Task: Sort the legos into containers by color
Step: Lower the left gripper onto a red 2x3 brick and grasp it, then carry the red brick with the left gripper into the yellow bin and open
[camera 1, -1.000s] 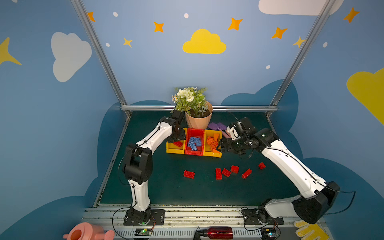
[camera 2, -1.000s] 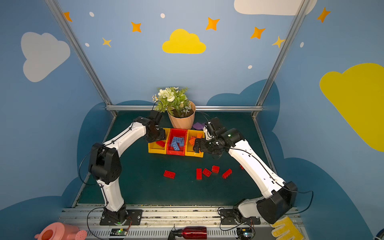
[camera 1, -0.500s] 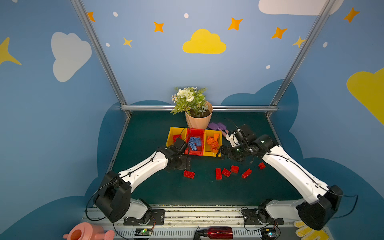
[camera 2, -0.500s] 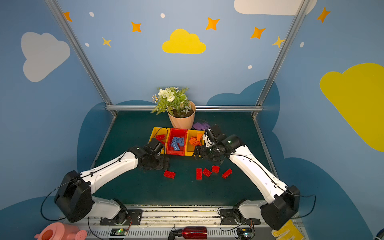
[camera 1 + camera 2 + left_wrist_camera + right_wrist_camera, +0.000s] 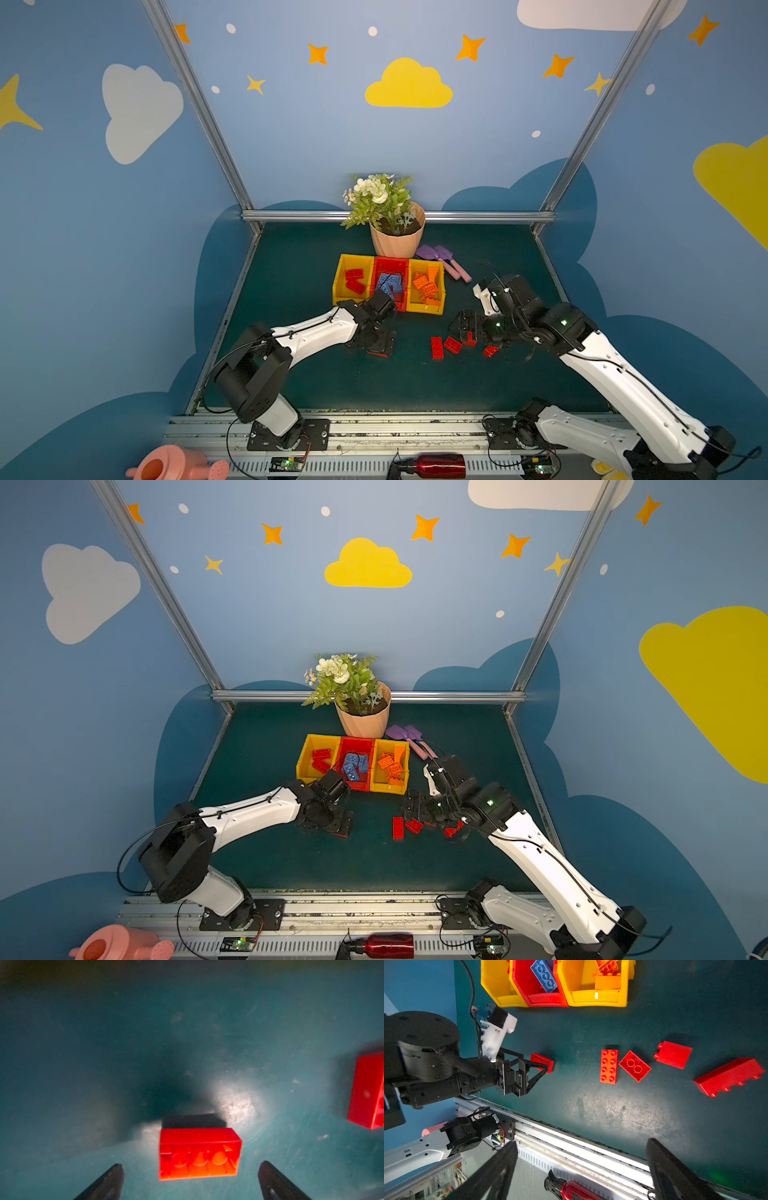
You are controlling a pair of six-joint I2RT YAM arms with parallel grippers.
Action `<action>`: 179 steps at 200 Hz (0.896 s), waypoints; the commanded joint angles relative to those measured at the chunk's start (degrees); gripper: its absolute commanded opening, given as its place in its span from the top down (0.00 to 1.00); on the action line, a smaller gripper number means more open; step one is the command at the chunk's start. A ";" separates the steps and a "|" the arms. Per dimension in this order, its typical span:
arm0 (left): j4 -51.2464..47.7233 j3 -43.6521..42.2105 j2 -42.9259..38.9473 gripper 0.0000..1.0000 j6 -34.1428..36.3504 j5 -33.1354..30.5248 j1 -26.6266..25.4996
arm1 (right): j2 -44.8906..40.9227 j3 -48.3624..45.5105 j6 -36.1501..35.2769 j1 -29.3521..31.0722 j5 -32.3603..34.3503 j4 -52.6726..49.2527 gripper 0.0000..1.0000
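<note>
My left gripper should go down over the lone red lego [image 5: 377, 354] [image 5: 200, 1154] and close on both short ends of the lego, because they already face the open fingers.
Three containers stand in a row: a yellow one [image 5: 338, 282] with red legos, a red one [image 5: 390, 261] with blue legos, and a yellow one [image 5: 428, 308] with orange legos. My left gripper [image 5: 190, 1180] is open and low over the mat. A lone red lego [image 5: 199, 1154] [image 5: 379, 354] lies upside down between its fingers, untouched. My right gripper [image 5: 467, 328] is open and empty, hovering over several loose red legos [image 5: 609, 1066] [image 5: 634, 1066] [image 5: 673, 1054].
A peach flower pot [image 5: 397, 241] stands behind the containers, with purple-and-pink shovels [image 5: 442, 259] to its right. A long red lego [image 5: 729, 1077] lies furthest right. The metal front rail [image 5: 374, 424], a red bottle [image 5: 436, 465] and a pink watering can [image 5: 166, 467] are near the front.
My left arm has swung from the left yellow container down to the lone red lego, its jaws opening. My right gripper has moved from beside the right container toward the loose red legos.
</note>
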 commanded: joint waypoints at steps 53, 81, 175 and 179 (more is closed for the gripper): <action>-0.86 1.55 5.55 0.15 1.97 -3.89 -1.98 | -6.43 -3.52 6.11 0.98 4.93 -4.01 0.06; -0.75 1.14 6.22 0.27 2.49 -4.60 -1.81 | -6.30 -3.34 6.51 1.16 5.46 -4.02 0.06; -9.34 9.21 6.54 0.62 4.08 -9.02 3.04 | -2.28 -0.28 4.77 1.40 5.58 -3.30 0.06; -10.01 10.03 6.24 0.61 4.31 -9.02 3.65 | -1.84 -0.04 4.49 1.43 5.50 -3.20 0.06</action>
